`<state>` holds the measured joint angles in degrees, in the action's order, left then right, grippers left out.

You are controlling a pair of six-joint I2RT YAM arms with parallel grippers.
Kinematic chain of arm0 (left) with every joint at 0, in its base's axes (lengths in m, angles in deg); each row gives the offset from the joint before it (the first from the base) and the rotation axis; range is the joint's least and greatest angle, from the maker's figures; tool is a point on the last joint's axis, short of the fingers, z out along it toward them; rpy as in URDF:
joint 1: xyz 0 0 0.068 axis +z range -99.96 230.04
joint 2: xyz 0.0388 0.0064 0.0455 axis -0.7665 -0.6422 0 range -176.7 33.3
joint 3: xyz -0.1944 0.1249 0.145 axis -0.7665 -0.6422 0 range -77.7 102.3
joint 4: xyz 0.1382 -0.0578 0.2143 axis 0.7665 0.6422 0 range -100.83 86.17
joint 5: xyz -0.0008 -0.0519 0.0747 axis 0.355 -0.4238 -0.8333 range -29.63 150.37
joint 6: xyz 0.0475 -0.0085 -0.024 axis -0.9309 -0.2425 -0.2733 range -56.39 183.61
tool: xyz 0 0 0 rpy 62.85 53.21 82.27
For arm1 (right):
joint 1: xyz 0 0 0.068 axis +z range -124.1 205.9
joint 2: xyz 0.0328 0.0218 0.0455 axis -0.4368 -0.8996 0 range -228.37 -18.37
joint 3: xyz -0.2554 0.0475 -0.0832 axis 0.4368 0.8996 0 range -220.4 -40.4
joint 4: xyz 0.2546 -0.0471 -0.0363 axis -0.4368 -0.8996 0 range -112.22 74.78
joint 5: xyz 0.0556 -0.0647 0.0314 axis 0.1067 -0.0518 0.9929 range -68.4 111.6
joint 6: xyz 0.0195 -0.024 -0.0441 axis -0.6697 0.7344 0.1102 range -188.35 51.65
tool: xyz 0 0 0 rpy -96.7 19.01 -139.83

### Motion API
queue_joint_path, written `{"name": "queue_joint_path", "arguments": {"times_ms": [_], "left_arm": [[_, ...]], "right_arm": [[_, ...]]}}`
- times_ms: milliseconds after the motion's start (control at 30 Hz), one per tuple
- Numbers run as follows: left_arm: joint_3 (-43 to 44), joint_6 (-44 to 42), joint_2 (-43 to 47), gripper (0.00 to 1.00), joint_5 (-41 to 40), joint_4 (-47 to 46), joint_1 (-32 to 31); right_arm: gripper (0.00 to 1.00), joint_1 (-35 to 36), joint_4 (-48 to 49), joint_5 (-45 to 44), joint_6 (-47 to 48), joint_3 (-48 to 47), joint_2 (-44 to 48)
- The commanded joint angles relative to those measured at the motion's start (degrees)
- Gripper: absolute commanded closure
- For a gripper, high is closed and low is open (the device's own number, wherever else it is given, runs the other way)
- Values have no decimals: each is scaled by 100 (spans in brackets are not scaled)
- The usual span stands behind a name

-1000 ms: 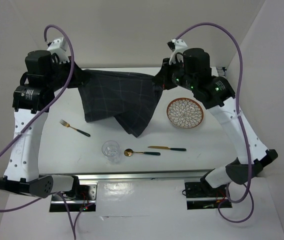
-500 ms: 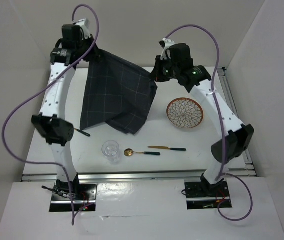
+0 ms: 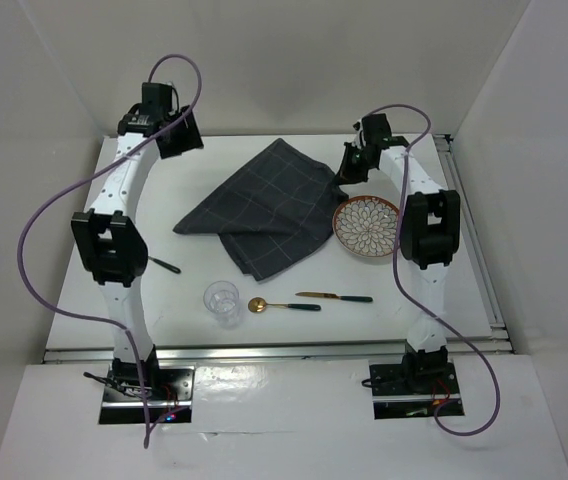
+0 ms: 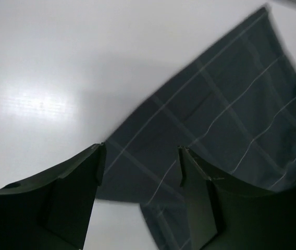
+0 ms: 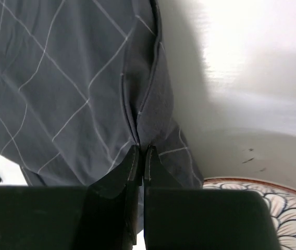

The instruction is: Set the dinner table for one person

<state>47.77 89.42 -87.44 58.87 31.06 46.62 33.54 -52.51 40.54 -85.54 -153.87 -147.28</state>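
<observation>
I will pull the edge of the mat (image 3: 264, 205) back with my right gripper next and let go of it beside the plate's brown rim (image 3: 333, 232), back from the gripper, because the mat is crooked.
The dark grey checked cloth mat (image 3: 264, 205) lies partly folded on the white dinner table (image 3: 434, 290), towards the back middle. My left gripper (image 3: 180, 137) hovers open at the back left, clear of the cloth; in the left wrist view its fingers (image 4: 80, 177) stand apart above the cloth (image 4: 221, 114), holding nothing. My right gripper (image 3: 348, 172) is shut on the cloth's right corner. A fold of cloth (image 5: 64, 78) runs up from between its closed tips (image 5: 142, 152).
A flower-patterned plate (image 3: 368, 226) with a brown rim sits just right of the cloth, also at the lower right (image 5: 273, 205) of the right wrist view. A glass (image 3: 222, 300), a gold spoon (image 3: 282, 305) and a knife (image 3: 334, 296) lie near the front. A fork handle (image 3: 164, 265) shows beside the left arm.
My left gripper opened and let go of the cloth's left corner. The cloth dropped from hanging to lying on the table. Both arms stretched towards the back.
</observation>
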Motion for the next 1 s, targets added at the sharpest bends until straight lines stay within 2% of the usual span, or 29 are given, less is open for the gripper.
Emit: {"name": "queue_joint_path", "arguments": {"times_ms": [0,33,100,233,267,433,567,700,833,900,933,967], "left_arm": [[-1083,91,726,28,-193,241,17],[-1669,92,798,28,-193,241,86],[-2165,302,930,26,-193,355,149],[-3325,662,1256,11,-62,-118,491],[-3519,715,1256,10,278,-180,683],[-3600,865,861,11,782,-321,1027],[-3460,988,404,12,1133,-322,1028],[-3406,1094,139,20,1336,-322,1028],[-3547,1146,87,20,1336,-383,1028],[-3547,1146,87,28,1284,-383,1028],[-3547,1146,8,36,1284,-383,1028],[-3469,1146,7,49,1284,-383,1028]], "right_arm": [[100,80,30,251,-48,-430,251],[100,80,82,303,-48,-361,251],[100,80,82,303,5,-307,383],[100,133,82,364,57,-167,533],[100,133,82,365,58,-114,533],[100,185,82,365,58,-114,585],[100,238,82,312,58,-114,638],[100,238,82,312,58,-114,638],[100,238,30,312,58,-114,638],[100,238,30,312,58,-114,638],[100,238,30,312,58,-114,638],[100,238,30,312,58,-114,638]]}}
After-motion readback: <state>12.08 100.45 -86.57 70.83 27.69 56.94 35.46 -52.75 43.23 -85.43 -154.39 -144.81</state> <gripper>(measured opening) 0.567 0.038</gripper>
